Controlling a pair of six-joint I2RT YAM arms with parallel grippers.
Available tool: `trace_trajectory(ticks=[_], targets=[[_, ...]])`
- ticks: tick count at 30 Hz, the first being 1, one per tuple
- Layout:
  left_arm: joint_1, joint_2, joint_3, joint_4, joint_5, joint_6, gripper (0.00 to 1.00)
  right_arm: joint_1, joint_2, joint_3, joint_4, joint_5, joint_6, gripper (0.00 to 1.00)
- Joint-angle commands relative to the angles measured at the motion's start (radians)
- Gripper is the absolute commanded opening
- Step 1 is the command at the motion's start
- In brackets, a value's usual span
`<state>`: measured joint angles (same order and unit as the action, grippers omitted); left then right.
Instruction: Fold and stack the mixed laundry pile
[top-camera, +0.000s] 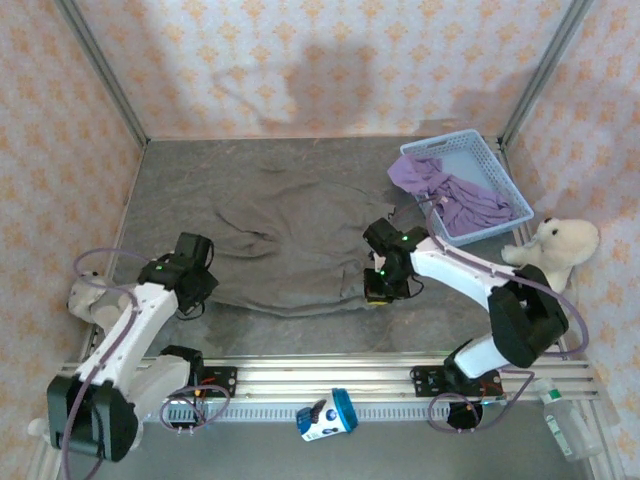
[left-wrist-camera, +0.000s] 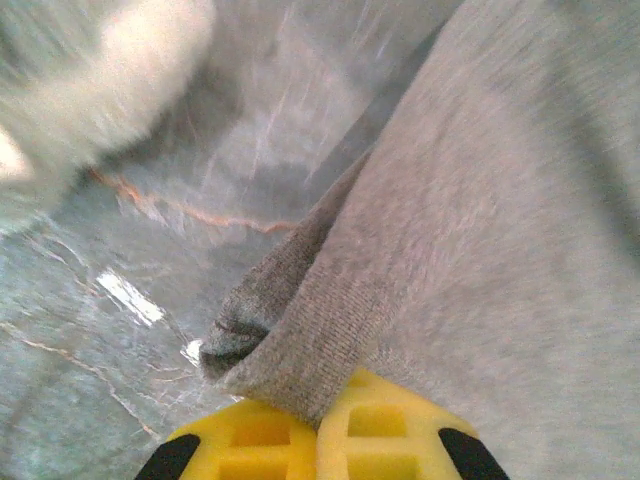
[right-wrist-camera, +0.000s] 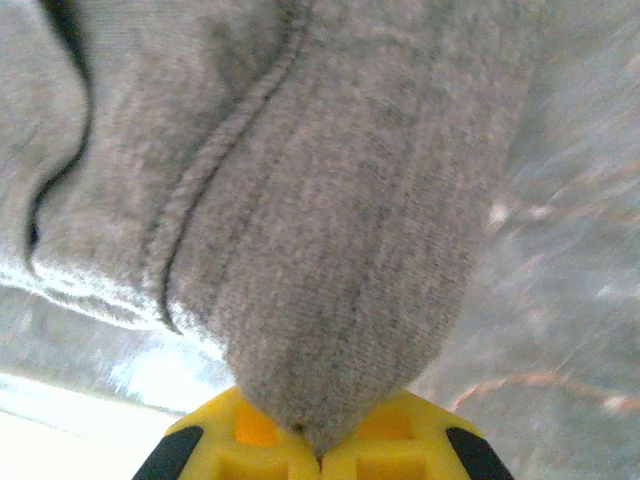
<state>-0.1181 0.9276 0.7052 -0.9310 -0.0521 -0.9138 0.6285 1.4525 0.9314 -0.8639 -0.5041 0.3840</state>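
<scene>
My left gripper will take the garment's hem outward to the garment's far edge, which lies outward of the gripper, and release it there.
The grey-olive garment lies spread over the middle of the table. My left gripper is at its near left corner and is shut on the cloth hem, which runs up from the yellow pads. My right gripper is at the near right corner, shut on a bunched fold of the same garment. The lavender-purple T-shirt hangs crumpled over the left rim of the blue basket.
A white plush toy sits at the right wall beside the basket, another pale plush at the left by my left arm. A blue-white can and a clear bottle lie off the front rail.
</scene>
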Motion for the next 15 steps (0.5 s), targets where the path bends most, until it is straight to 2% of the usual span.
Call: trace_trajectory(ticks=[1, 6, 11, 15], targets=[[0.0, -0.045, 0.13, -0.112, -0.141, 0.025, 0.0, 0.0, -0.078, 0.033, -0.125, -0.047, 0.058, 0.0], [0.0, 0.149, 0.38, -0.063, -0.161, 0.1, 0.0, -0.054, -0.085, 0.144, -0.143, -0.104, 0.069, 0.0], [0.003, 0.401, 0.64, 0.035, -0.17, 0.159, 0.0, -0.198, -0.037, 0.217, -0.065, -0.206, 0.119, 0.0], [0.004, 0.623, 0.873, 0.054, -0.135, 0.221, 0.0, -0.299, 0.052, 0.323, -0.033, -0.242, 0.143, 0.0]])
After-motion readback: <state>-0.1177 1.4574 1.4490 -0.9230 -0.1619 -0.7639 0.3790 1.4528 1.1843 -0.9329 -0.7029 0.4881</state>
